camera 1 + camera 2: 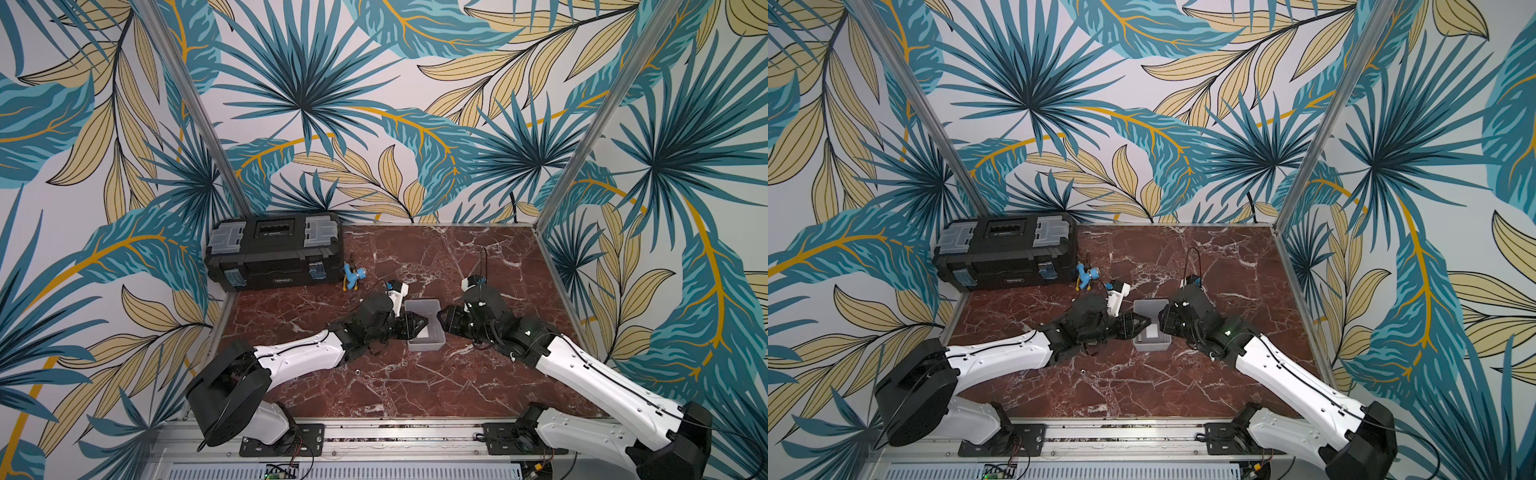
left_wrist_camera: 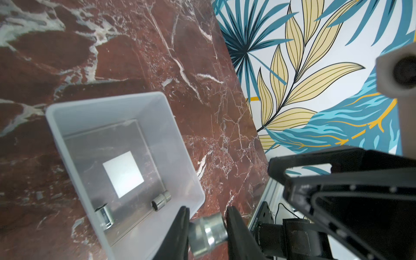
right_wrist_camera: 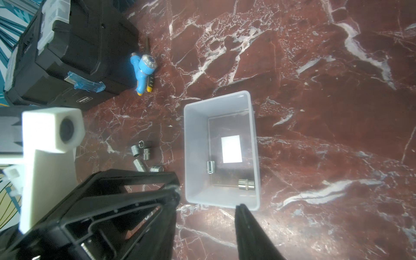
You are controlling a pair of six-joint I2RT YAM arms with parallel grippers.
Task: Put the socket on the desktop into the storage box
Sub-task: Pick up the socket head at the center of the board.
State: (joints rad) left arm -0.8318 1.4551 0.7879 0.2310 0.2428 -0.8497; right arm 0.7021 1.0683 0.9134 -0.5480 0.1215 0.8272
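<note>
The left gripper goes down and outward over the storage box's open inside there next, and releases the silver socket clear of the box's rim.
My left gripper [image 2: 207, 210] is shut on a silver socket [image 2: 208, 233], held above the inside of the storage box [image 2: 101, 101]. In both top views that gripper [image 1: 423, 323] reaches over the box's left rim [image 1: 428, 345]. Two sockets [image 3: 211, 167] [image 3: 246, 184] lie on the box floor next to the white label. Several more sockets [image 3: 144, 153] rest on the desktop left of the box, and one small socket [image 1: 358, 371] lies nearer the front. My right gripper [image 3: 207, 202] stands open and empty at the box's right side [image 1: 446, 320].
A large black toolbox [image 1: 274, 253] stands at the back left, with a blue and yellow tool [image 1: 353, 276] beside it. Patterned walls and aluminium rails [image 1: 374, 434] bound the desktop. Both arms meet at the box in the middle.
</note>
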